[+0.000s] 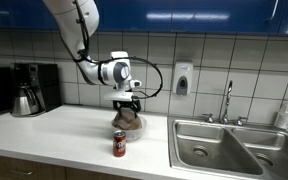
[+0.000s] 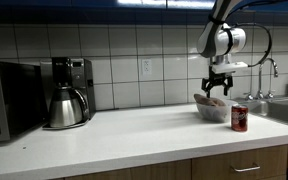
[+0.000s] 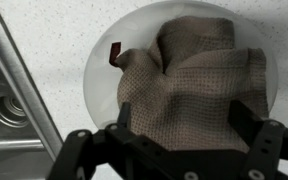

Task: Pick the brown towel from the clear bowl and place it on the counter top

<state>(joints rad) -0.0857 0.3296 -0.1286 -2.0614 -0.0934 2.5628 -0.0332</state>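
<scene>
The gripper comes down into the clear bowl next and closes its open fingers on the raised fold of towel (image 1: 127, 119) (image 3: 189, 85), which lies right below it.
The brown towel (image 3: 189, 85) lies bunched in the clear bowl (image 3: 102, 72) on the white counter. In the wrist view it fills most of the bowl. My gripper (image 3: 184, 118) is open, its two black fingers straddling the towel from above, close to it. In both exterior views the gripper (image 1: 127, 103) (image 2: 216, 88) hangs just over the bowl (image 1: 130, 124) (image 2: 210, 107), with the towel (image 1: 127, 119) showing under it.
A red soda can (image 1: 119, 144) (image 2: 240, 118) stands in front of the bowl. A steel sink (image 1: 224, 145) with faucet lies beside it. A coffee maker with carafe (image 2: 68, 95) and a microwave (image 2: 4, 100) stand further along the counter.
</scene>
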